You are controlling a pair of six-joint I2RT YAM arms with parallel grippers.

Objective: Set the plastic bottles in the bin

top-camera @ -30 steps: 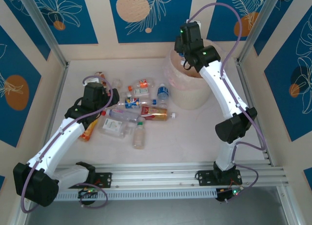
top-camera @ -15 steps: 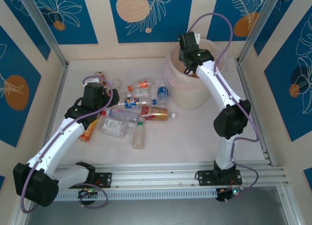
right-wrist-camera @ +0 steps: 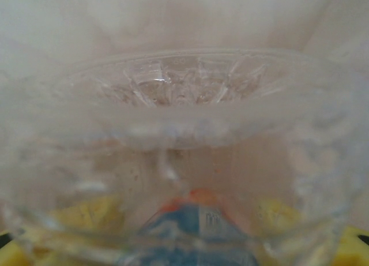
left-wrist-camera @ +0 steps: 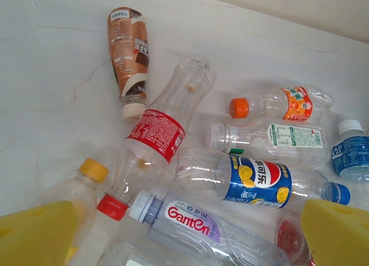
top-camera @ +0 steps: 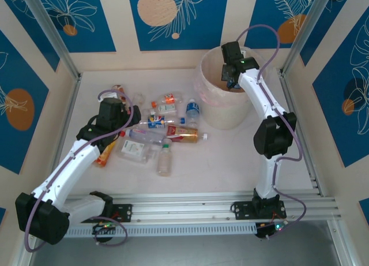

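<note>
The clear bottle hangs inside the bin's rim, so my right gripper next needs to lower it a little deeper into the bin and release it.
Several plastic bottles (top-camera: 164, 124) lie crowded on the pale table left of the bin (top-camera: 222, 113), a cream bucket with a bag liner. My left gripper (top-camera: 118, 113) hangs open over their left end. In the left wrist view its yellow fingers (left-wrist-camera: 34, 234) stand wide on either side of a clear Ganten bottle (left-wrist-camera: 196, 223). Beyond that lie a red-label bottle (left-wrist-camera: 158, 127) and a blue-label one (left-wrist-camera: 259, 182). My right gripper (top-camera: 230, 81) reaches into the bin's mouth, shut on a clear bottle (right-wrist-camera: 184, 133) with a blue and orange label, whose base faces the camera.
A brown-label bottle (left-wrist-camera: 128, 52) lies apart at the far left. An orange bottle (top-camera: 104, 156) lies beside my left arm. A white-capped bottle (top-camera: 193, 110) with a blue label lies close to the bin's wall. Panel walls and metal posts (top-camera: 55, 41) enclose the table.
My right arm has swung right and lowered its gripper with the bottle from above the bin's left rim into its mouth. The left arm and the pile have not moved.
</note>
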